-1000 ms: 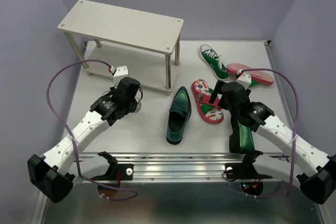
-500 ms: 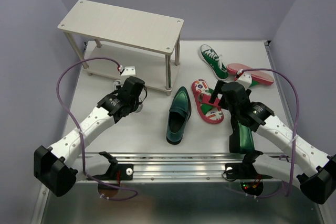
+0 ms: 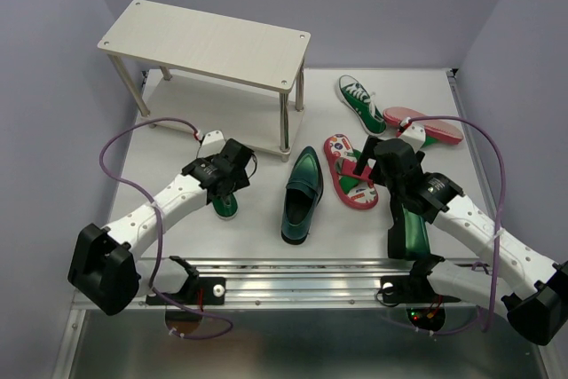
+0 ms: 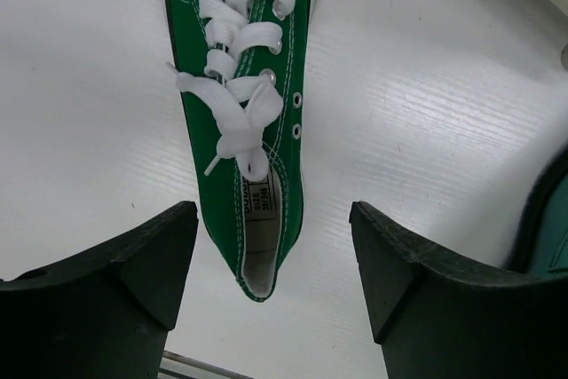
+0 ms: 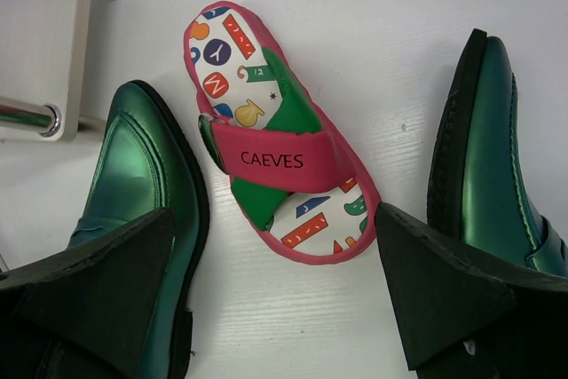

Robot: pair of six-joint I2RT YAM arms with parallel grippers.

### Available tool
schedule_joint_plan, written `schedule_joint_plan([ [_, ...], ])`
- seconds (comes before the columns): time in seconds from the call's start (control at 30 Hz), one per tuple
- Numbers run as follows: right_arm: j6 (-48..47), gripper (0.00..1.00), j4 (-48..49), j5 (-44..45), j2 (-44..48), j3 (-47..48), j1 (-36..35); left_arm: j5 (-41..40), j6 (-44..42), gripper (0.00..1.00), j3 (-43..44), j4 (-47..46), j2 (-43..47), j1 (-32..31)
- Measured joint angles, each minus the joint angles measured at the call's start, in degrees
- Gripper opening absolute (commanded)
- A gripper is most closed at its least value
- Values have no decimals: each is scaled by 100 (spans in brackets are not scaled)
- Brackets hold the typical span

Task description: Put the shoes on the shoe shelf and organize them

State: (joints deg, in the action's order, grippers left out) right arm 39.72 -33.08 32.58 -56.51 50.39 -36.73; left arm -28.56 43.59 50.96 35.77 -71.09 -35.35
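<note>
My left gripper will lower toward the table around the open heel end of the green sneaker (image 3: 225, 205) (image 4: 261, 250), since the parted fingers already are on either side of the sneaker's narrow collar.
A green canvas sneaker (image 4: 244, 130) with white laces lies flat on the table, its heel end between the tips of my left gripper (image 4: 271, 281), which is open and not touching it. From above, that sneaker (image 3: 224, 204) shows under my left gripper (image 3: 228, 185), in front of the shoe shelf (image 3: 204, 42). My right gripper (image 5: 275, 299) hangs open over the toe end of a red flip-flop (image 5: 275, 157), with a glossy green loafer (image 5: 133, 193) on its left and another loafer (image 5: 493, 166) on its right. Both shelf boards are bare.
A second green sneaker (image 3: 359, 102) and a second red flip-flop (image 3: 424, 124) lie at the back right. A silver shelf leg (image 5: 53, 117) stands just left of the left loafer (image 3: 302, 194). A metal rail (image 3: 293, 281) runs along the near table edge.
My left arm has come down, and its gripper has gone from shut to open. The green sneaker now shows on the table below it. The right arm has not moved.
</note>
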Motion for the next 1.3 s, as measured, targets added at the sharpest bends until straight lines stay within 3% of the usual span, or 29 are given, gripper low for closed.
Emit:
schedule_joint_plan([
  [0.37, 20, 100, -9, -2, 2, -125, 0, -118, 892, 63, -7, 50, 68, 7],
  [0.77, 20, 100, 2, -4, -13, -164, 0, -190, 1202, 46, -367, -306, -691, 7],
  [0.87, 20, 100, 9, -9, -74, -164, 0, -188, 1191, 37, -382, -391, -807, 7],
  [0.97, 17, 100, 9, -15, -160, -164, 0, -214, 1137, 4, -446, -492, -898, 7],
  [1.0, 17, 100, 11, -24, -177, -164, 0, -229, 1139, 0, -446, -507, -914, 7],
  [1.3, 15, 100, 15, -90, -223, -164, 0, -472, 516, 0, -157, -278, -1043, -96],
])
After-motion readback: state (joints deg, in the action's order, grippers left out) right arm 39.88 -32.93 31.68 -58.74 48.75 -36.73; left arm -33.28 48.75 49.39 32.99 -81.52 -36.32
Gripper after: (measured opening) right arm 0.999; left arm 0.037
